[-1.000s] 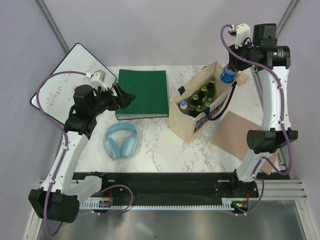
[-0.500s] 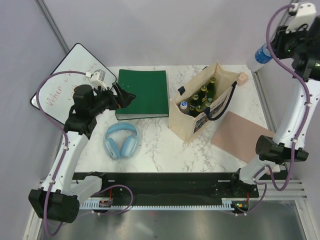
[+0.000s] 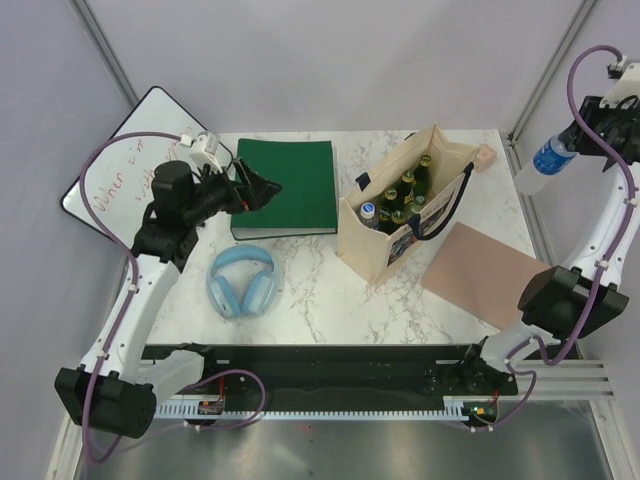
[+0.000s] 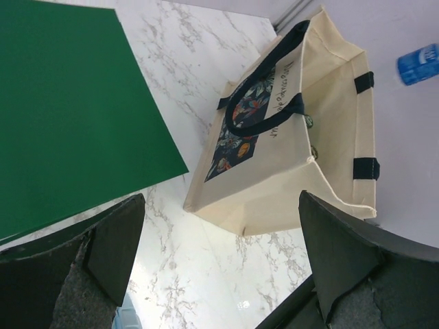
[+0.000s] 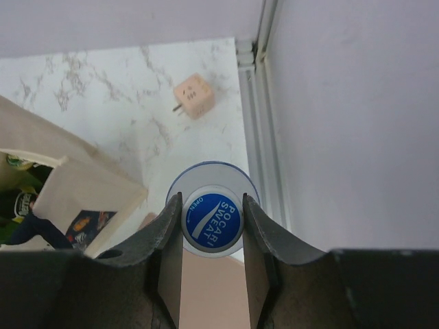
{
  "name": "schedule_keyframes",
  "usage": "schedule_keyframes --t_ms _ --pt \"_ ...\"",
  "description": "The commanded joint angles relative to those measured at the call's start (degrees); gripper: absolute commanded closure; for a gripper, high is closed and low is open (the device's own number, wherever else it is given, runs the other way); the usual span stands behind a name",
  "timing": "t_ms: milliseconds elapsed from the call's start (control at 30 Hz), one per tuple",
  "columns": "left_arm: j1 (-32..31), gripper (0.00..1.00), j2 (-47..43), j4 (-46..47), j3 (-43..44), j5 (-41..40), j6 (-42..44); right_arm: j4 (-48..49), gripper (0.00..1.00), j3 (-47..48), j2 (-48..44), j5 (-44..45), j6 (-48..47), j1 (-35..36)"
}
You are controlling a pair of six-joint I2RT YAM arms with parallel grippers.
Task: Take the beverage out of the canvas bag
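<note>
The right gripper brings the bottle down onto the bare marble between the plug adapter and the pink mat next, because that patch beside the bag is empty.
The beige canvas bag [image 3: 372, 243] stands upright mid-table with its black handles and blue print panel, and several green bottles [image 3: 405, 196] are inside. My right gripper [image 3: 578, 138] is high over the table's right edge. It is shut on the cap of a clear bottle with a blue label [image 3: 545, 160], held clear of the bag. In the right wrist view the fingers clamp the blue cap [image 5: 212, 221], with the bag [image 5: 82, 192] at lower left. My left gripper [image 3: 264, 188] is open and empty over the green book. Its wrist view shows the bag [image 4: 309, 171] and the bottle [image 4: 417, 64].
A green book [image 3: 285, 186] lies left of the bag, with blue headphones [image 3: 243, 281] in front of it. A whiteboard [image 3: 120, 170] sits at far left. A pink mat [image 3: 480, 272] lies right of the bag. A small beige plug adapter [image 3: 485, 155] sits at the back right corner.
My right gripper carried the bottle from just above the bag up and rightward, past the table's right edge. My left gripper shifted slightly up and right.
</note>
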Motion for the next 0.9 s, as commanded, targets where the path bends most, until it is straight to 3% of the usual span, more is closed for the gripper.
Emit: schedule_keyframes --t_ms 0,367,700,800,867 --pt "-2.0 0.0 0.8 2.4 3.9 1.3 -1.7 11.1 1.0 -2.5 1.1 -4.2 -3.2 0.3" --pt "-7.5 0.0 4.2 2.1 7.3 -1.2 -1.8 16.2 1.0 -5.3 10.6 -0.3 -6.9 5.7" --pt "-13.3 0.0 6.0 0.6 10.8 -5.3 -1.5 17.6 0.92 -3.5 17.9 3.9 -8.9 10.1" --pt "-15.2 0.0 6.8 -0.1 12.1 -7.3 -0.8 17.6 0.8 -3.4 18.9 4.2 -9.2 10.6" --pt "-17.4 0.0 7.3 -1.4 13.5 -9.5 0.8 17.5 0.65 -3.6 18.9 4.3 -9.1 10.6"
